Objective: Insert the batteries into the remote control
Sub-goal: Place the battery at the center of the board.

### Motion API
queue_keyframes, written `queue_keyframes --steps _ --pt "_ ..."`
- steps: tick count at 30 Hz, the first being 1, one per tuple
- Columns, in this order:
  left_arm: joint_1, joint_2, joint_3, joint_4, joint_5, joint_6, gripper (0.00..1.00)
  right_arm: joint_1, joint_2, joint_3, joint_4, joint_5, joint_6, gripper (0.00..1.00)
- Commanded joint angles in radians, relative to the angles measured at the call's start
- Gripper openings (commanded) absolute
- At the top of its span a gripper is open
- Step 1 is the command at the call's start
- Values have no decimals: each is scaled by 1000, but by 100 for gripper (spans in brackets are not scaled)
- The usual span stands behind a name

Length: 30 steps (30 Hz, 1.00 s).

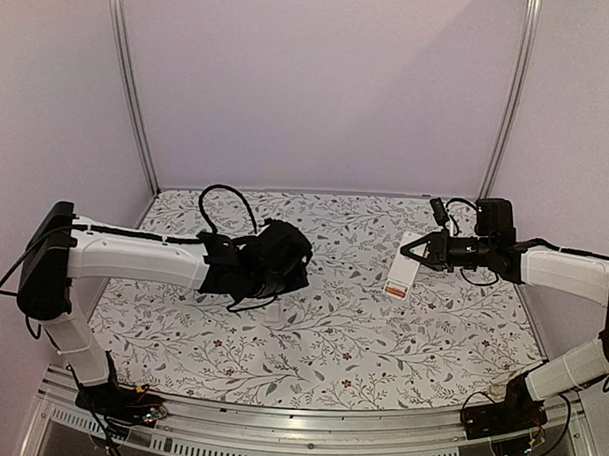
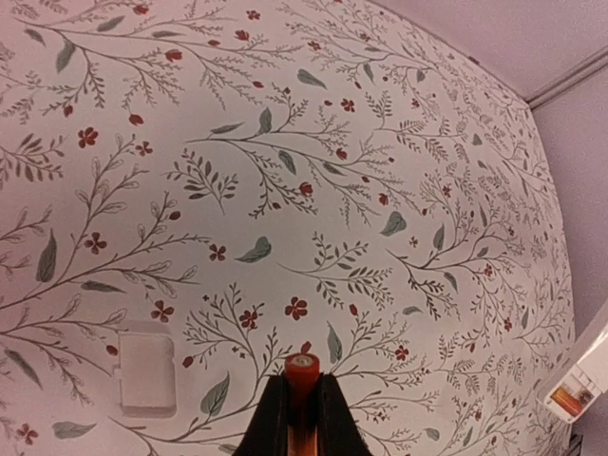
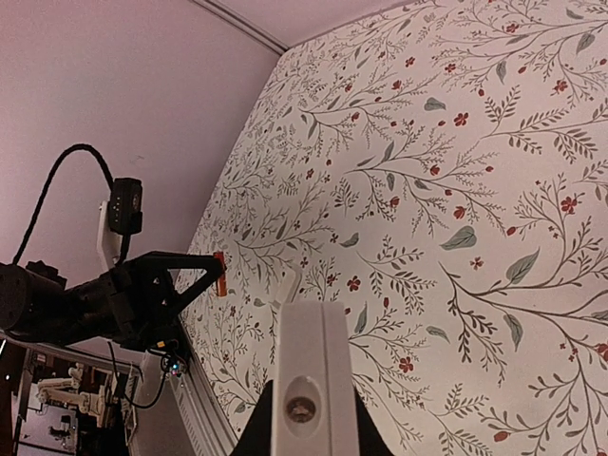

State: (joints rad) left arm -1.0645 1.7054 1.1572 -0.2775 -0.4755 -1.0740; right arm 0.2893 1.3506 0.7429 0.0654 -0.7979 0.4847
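Bare cloth is between the cover plate and the remote control, so my left gripper needs to go down next, moving back and to the right in the top view.
My left gripper (image 2: 302, 384) is shut on an orange battery (image 2: 302, 367), whose end sticks out past the fingertips, above the floral table. In the top view this gripper (image 1: 301, 268) hovers left of centre. My right gripper (image 3: 309, 408) is shut on one end of the white remote control (image 3: 308, 351) and holds it off the table at the right (image 1: 405, 267). An orange battery (image 1: 395, 289) shows in the recess at the remote's near end, also seen at the right edge of the left wrist view (image 2: 571, 400). The two grippers are well apart.
A small thin white cover plate (image 2: 147, 372) lies flat on the table below and left of my left gripper, also seen in the top view (image 1: 274, 309). The floral table cloth (image 1: 341, 339) ends at a metal rail (image 1: 308, 423) along the near edge. Walls stand close around.
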Motion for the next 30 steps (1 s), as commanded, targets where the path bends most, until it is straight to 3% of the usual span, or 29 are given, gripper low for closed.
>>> queue_keyframes --steps 1,9,29,30 --pt "2 88 83 -113 -80 -313 0 -8 -2 26 -21 14 -9 0" --pt "-11 229 137 -151 87 -551 0 -26 3 27 -41 27 -21 0" --pt "-25 387 203 -162 249 -640 0 -25 2 24 -41 19 -24 0" --pt "-23 389 200 -155 256 -643 5 -25 2 22 -41 20 -24 0"
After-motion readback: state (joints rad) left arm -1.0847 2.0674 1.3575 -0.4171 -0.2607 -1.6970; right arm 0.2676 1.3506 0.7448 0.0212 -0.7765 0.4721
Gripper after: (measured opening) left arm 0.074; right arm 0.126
